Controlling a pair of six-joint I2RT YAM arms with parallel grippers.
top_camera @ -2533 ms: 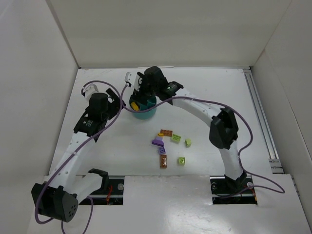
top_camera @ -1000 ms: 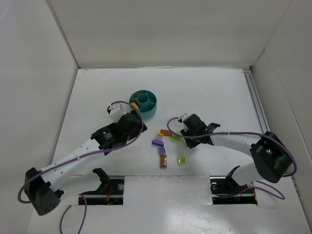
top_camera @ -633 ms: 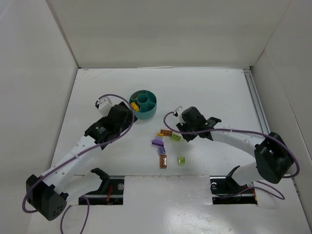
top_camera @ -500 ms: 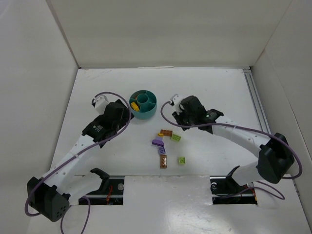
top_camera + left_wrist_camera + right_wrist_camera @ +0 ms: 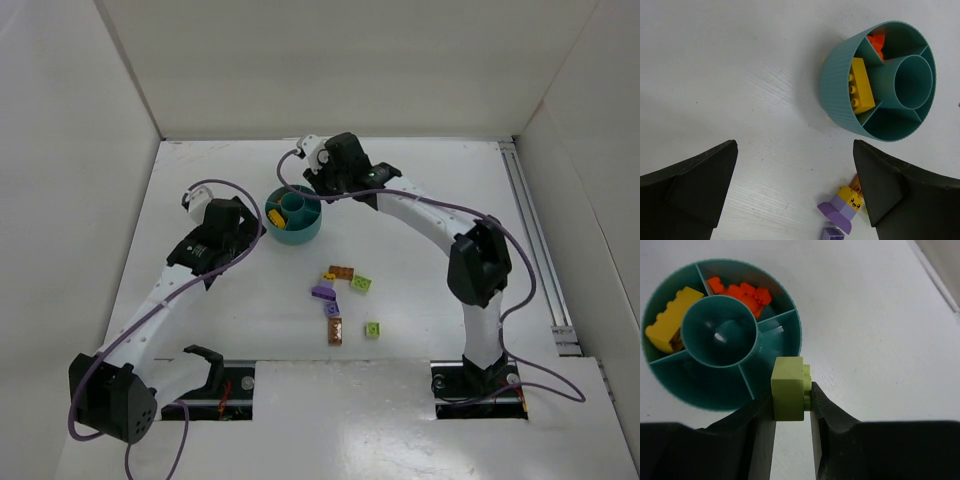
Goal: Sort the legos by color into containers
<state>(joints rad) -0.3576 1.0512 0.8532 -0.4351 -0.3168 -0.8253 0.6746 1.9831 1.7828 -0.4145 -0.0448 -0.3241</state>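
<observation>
My right gripper lowers and shifts over the dish's rim next to release the lime green brick [image 5: 788, 389] in the empty section beside the orange-red bricks [image 5: 740, 292].
The round teal dish [image 5: 296, 226] stands left of centre, and its compartments hold a yellow brick [image 5: 667, 325] and orange-red bricks [image 5: 740, 292]. My right gripper [image 5: 792, 390] is shut on a lime green brick [image 5: 788, 389], held over the table just outside the dish's rim [image 5: 771, 390]. In the top view that gripper [image 5: 320, 186] is at the dish's far right side. My left gripper [image 5: 794, 145] is open and holds nothing, left of the dish [image 5: 837, 85]. Several loose legos lie on the table: orange [image 5: 341, 271], lime [image 5: 361, 285], purple [image 5: 323, 293], brown [image 5: 335, 330] and lime [image 5: 372, 329].
White walls close in the table on the left, back and right. A metal rail [image 5: 530, 230] runs along the right side. Purple cables loop off both arms. A purple piece with a yellow face block [image 5: 844, 210] lies near the left gripper's right finger.
My right arm has swung from the loose pile back to the dish with the lime brick in its grip. My left arm has drawn back and left, away from the pile.
</observation>
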